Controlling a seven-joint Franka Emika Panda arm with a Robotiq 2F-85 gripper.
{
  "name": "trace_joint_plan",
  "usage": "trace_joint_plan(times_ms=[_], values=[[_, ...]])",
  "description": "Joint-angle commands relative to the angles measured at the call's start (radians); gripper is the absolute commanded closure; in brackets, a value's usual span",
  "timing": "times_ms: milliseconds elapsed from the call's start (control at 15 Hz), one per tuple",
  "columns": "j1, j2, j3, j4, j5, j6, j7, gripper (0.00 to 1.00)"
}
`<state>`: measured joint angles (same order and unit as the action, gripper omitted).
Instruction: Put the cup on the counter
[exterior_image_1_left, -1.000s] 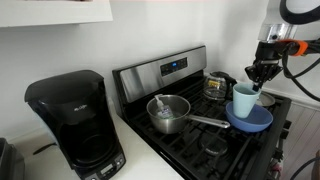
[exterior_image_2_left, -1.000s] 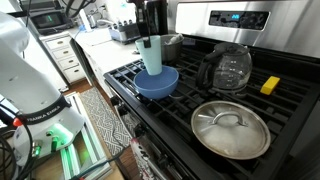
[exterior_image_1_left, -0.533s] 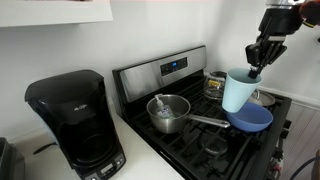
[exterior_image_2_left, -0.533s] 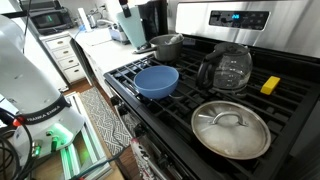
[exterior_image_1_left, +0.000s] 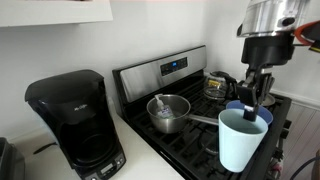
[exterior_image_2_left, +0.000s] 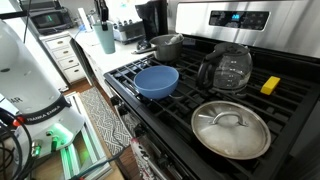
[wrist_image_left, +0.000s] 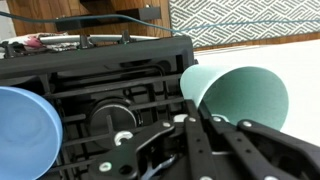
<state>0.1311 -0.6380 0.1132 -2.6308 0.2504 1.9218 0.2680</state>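
Note:
My gripper should next turn, carry the cup (exterior_image_1_left: 238, 140) toward the coffee maker, lower and release it there on the clear white counter (exterior_image_1_left: 150, 163) beside the stove.
The pale blue cup (exterior_image_1_left: 238, 140) hangs from my gripper (exterior_image_1_left: 252, 106), which is shut on its rim. In an exterior view the cup (exterior_image_2_left: 106, 39) is held above the white counter (exterior_image_2_left: 92, 50) beside the stove, with the gripper (exterior_image_2_left: 101, 20) above it. In the wrist view the cup (wrist_image_left: 240, 88) fills the right side, with the fingers (wrist_image_left: 196, 118) clamped on its rim and white counter (wrist_image_left: 295, 55) behind it.
The darker blue bowl (exterior_image_2_left: 156, 80) (exterior_image_1_left: 255, 118) (wrist_image_left: 22, 125) sits on the black stove (exterior_image_2_left: 190, 95). A steel pot (exterior_image_1_left: 168, 112), a glass carafe (exterior_image_2_left: 225, 68), a pan lid (exterior_image_2_left: 230, 127) and a yellow sponge (exterior_image_2_left: 270, 85) are also on it. A black coffee maker (exterior_image_1_left: 75, 120) stands on the counter.
The cup was lifted out of the blue bowl and carried away from the stove, toward and over the white counter. The gripper stayed shut on it.

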Motion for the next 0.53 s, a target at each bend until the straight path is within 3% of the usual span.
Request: trace_joint_plan(times_ms=[0, 67, 133, 400, 467], values=[[-0.005, 0.144, 0.041, 0.051, 0.004, 0.014, 0.001, 0.99], [-0.006, 0.067, 0.033, 0.006, 0.003, 0.010, -0.003, 0.99], [-0.004, 0.092, 0.038, 0.007, 0.002, 0.015, -0.003, 0.96], [-0.006, 0.090, 0.037, 0.007, 0.002, 0.016, -0.002, 0.99], [-0.013, 0.134, 0.040, 0.013, 0.021, 0.074, 0.016, 0.99]])
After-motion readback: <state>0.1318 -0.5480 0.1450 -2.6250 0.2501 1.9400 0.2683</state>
